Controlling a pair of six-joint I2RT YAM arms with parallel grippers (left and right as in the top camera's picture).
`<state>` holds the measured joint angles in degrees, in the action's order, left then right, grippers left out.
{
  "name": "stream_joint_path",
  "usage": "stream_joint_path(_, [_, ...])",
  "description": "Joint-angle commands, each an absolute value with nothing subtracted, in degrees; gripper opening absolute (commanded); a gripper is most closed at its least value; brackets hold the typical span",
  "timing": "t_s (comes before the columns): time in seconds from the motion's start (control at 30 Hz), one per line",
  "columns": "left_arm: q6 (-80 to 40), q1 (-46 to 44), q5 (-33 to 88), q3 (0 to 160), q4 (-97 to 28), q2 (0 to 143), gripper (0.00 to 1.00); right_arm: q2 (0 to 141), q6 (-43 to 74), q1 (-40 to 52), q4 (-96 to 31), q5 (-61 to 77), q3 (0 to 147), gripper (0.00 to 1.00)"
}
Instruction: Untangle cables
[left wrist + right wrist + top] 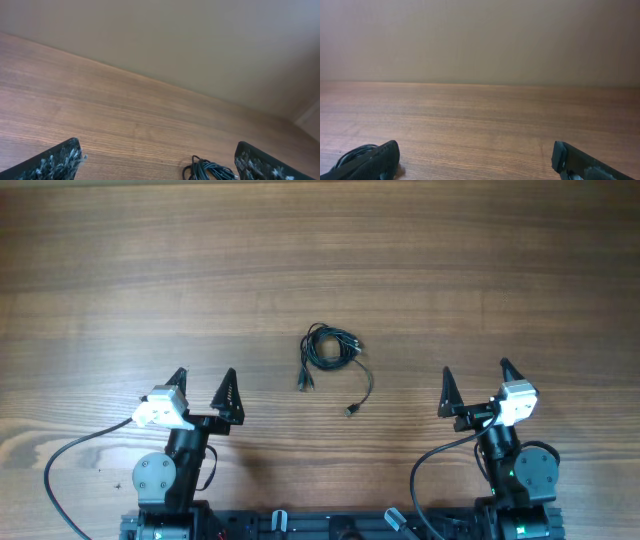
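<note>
I will move my left gripper outward and toward the right in the overhead view, then down onto the coil's side nearest it, where loops are bunched together.
The cables [330, 348] are thin black cords in a small coiled bundle at the middle of the wooden table, with two loose strands trailing toward the front, one ending in a plug [351, 411]. My left gripper [203, 380] is open and empty, front left of the bundle. My right gripper [476, 375] is open and empty, front right of it. The bundle shows at the bottom of the left wrist view [207, 170], nearer the right finger. In the right wrist view a bit of coil [355, 152] shows behind the left finger.
The wooden table [320, 260] stretches bare behind and beside the bundle. Both arm bases and their thick black wires [70, 460] sit at the front edge. A plain wall rises behind the table's far edge [480, 84].
</note>
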<state>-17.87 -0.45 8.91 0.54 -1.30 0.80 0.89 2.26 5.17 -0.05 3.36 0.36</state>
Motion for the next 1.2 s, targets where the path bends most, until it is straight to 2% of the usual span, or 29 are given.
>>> stream_joint_path(0.0, [-19.4, -0.1, 10.5, 0.3, -0.7, 0.4, 1.0, 0.3, 6.7, 5.2, 0.0, 3.4, 0.3, 1.0])
stream_joint_path(0.1, [-23.1, -0.1, 10.1, 0.3, -0.7, 0.4, 1.0, 1.2, 7.6, 5.2, 0.0, 3.4, 0.3, 1.0])
stream_joint_path(0.3, [-22.9, -0.1, 9.3, 3.5, -5.7, 1.6, 1.0, 7.2, 7.5, 5.2, -5.8, 3.2, 4.6, 1.0])
stream_joint_path(0.57, [-22.9, -0.1, 10.0, 15.0, -9.8, 17.9, 1.0, 22.8, 7.6, 5.2, -12.5, 3.2, 16.4, 1.0])
stream_joint_path(0.73, [-22.6, -0.1, 10.0, 32.1, -22.8, 37.1, 1.0, 34.9, 8.1, 5.2, -23.1, 1.7, 28.4, 1.0])
stream_joint_path(0.9, [-14.6, -0.1, 10.4, 48.9, -43.2, 51.2, 1.0, 42.4, 4.7, 5.2, -32.1, 0.9, 38.0, 1.0])
stream_joint_path(1.17, [-13.9, -0.1, 10.5, 52.5, -45.9, 54.4, 1.0, 43.1, 4.7, 5.2, -33.3, 10.3, 42.5, 1.0])
